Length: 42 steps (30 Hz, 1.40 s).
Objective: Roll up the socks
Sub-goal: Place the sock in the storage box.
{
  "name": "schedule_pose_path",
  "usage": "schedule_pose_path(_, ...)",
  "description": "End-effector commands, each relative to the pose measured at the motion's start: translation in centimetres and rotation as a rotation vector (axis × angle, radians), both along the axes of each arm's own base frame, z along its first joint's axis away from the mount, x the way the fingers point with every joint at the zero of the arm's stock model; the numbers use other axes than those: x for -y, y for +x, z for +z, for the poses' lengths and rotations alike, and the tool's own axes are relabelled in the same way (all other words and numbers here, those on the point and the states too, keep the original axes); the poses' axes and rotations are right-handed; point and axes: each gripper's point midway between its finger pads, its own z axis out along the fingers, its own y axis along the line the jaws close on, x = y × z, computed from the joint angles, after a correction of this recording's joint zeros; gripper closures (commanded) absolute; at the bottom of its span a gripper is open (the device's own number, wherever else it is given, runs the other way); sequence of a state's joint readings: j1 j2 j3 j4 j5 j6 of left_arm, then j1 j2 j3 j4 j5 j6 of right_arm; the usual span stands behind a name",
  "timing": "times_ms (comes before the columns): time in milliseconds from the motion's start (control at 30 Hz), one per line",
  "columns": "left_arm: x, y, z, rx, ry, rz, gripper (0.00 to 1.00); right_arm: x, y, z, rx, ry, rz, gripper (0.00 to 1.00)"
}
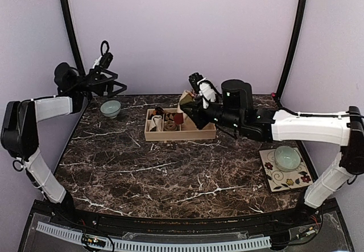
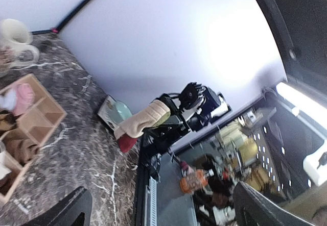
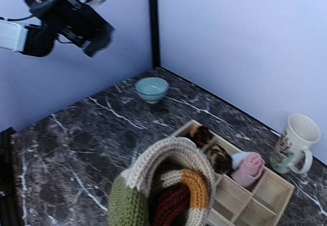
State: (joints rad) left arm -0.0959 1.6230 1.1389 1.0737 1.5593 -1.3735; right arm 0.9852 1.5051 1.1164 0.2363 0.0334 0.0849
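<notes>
The tray's near section beside the pink sock is empty, so I will move my right gripper down over it next, tipping it downward, and let go of the tan knit sock.
My right gripper is shut on the tan knit sock and holds it above the wooden tray. In the right wrist view the sock fills the bottom as a curled bundle of cream, green, mustard and dark red, and hides my fingers. The left wrist view shows it hanging, dark-red end down. The pink sock lies rolled in a tray compartment and also shows in the left wrist view. My left gripper is raised at the far left, open and empty.
The tray also holds small dark and brown bundles. A teal bowl stands at the back left. A mug stands behind the tray. A second bowl sits on a floral coaster at the right.
</notes>
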Motion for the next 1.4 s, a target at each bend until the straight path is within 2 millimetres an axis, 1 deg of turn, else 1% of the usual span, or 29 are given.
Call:
schedule_pose_path(0, -6.2, -0.1, -2.3, 0.113, 0.217, 0.039, 0.01, 3.2, 8.7, -4.2, -0.025, -0.167, -0.258, 1.00)
schedule_pose_path(33, -6.6, 0.3, -2.8, 0.094, 0.216, 0.048, 0.01, 3.8, 10.7, -5.1, -0.041, -0.189, -0.284, 1.00)
schedule_pose_path(67, -6.8, 0.4, -3.1, 0.081, 0.216, 0.052, 0.01, 3.8, 12.1, -6.1, -0.058, -0.210, -0.292, 1.00)
schedule_pose_path(100, -6.7, 0.2, -3.0, 0.080, 0.215, 0.051, 0.01, 3.8, 13.3, -6.8, -0.069, -0.226, -0.295, 1.00)
schedule_pose_path(167, -6.2, -0.5, -1.8, 0.129, 0.217, 0.042, 0.01, 3.4, 15.2, -8.0, -0.088, -0.246, -0.288, 1.00)
schedule_pose_path(233, -6.1, -0.8, 0.4, 0.197, 0.222, 0.047, 0.01, 2.8, 16.7, -9.1, -0.092, -0.274, -0.281, 1.00)
schedule_pose_path(267, -6.0, -0.8, 1.1, 0.213, 0.222, 0.052, 0.01, 2.5, 17.4, -9.7, -0.093, -0.294, -0.282, 1.00)
schedule_pose_path(300, -6.1, -0.8, 1.2, 0.203, 0.225, 0.054, 0.01, 2.3, 18.0, -10.5, -0.099, -0.314, -0.278, 1.00)
schedule_pose_path(333, -6.0, -0.7, 1.0, 0.177, 0.223, 0.055, 0.01, 2.1, 18.6, -11.1, -0.101, -0.332, -0.276, 1.00)
schedule_pose_path(367, -6.0, -0.8, 0.2, 0.136, 0.222, 0.051, 0.01, 1.8, 19.1, -12.2, -0.111, -0.353, -0.274, 1.00)
schedule_pose_path(433, -5.9, -1.1, -1.8, 0.070, 0.217, 0.041, 0.01, 1.4, 19.7, -13.0, -0.123, -0.367, -0.257, 1.00)
schedule_pose_path(467, -5.9, -1.4, -2.8, 0.037, 0.216, 0.035, 0.01, 1.2, 19.8, -13.2, -0.130, -0.369, -0.248, 1.00)
schedule_pose_path(533, -5.9, -1.9, -3.9, 0.001, 0.212, 0.030, 0.01, 0.9, 19.7, -13.8, -0.141, -0.371, -0.226, 1.00)
schedule_pose_path(667, -5.7, -2.5, -3.8, 0.005, 0.201, 0.033, 0.01, 0.8, 18.7, -14.6, -0.178, -0.360, -0.189, 1.00)
schedule_pose_path(767, -5.4, -2.4, -4.1, -0.015, 0.189, 0.031, 0.01, 1.1, 17.7, -15.3, -0.203, -0.350, -0.177, 1.00)
schedule_pose_path(867, -4.2, -2.5, -5.0, -0.062, 0.203, -0.020, 0.01, 1.6, 16.9, -16.3, -0.226, -0.351, -0.169, 1.00)
schedule_pose_path(933, -3.2, -2.6, -4.8, -0.068, 0.218, -0.058, 0.01, 1.9, 16.4, -16.9, -0.241, -0.357, -0.168, 1.00)
schedule_pose_path(1000, -3.0, -2.3, -3.7, -0.053, 0.223, -0.055, 0.01, 2.3, 16.0, -17.6, -0.252, -0.369, -0.172, 1.00)
schedule_pose_path(1067, -3.3, -2.2, -3.1, -0.044, 0.225, -0.044, 0.01, 2.6, 16.0, -18.0, -0.252, -0.375, -0.183, 1.00)
schedule_pose_path(1200, -3.3, -2.6, -3.7, -0.064, 0.222, -0.043, 0.01, 2.4, 17.0, -18.8, -0.246, -0.400, -0.203, 1.00)
schedule_pose_path(1300, -3.3, -3.6, -3.6, -0.053, 0.212, -0.041, 0.01, 1.8, 17.6, -19.5, -0.266, -0.418, -0.199, 1.00)
schedule_pose_path(1367, -3.3, -4.2, -3.4, -0.039, 0.216, -0.045, 0.01, 1.4, 17.5, -20.1, -0.285, -0.422, -0.181, 1.00)
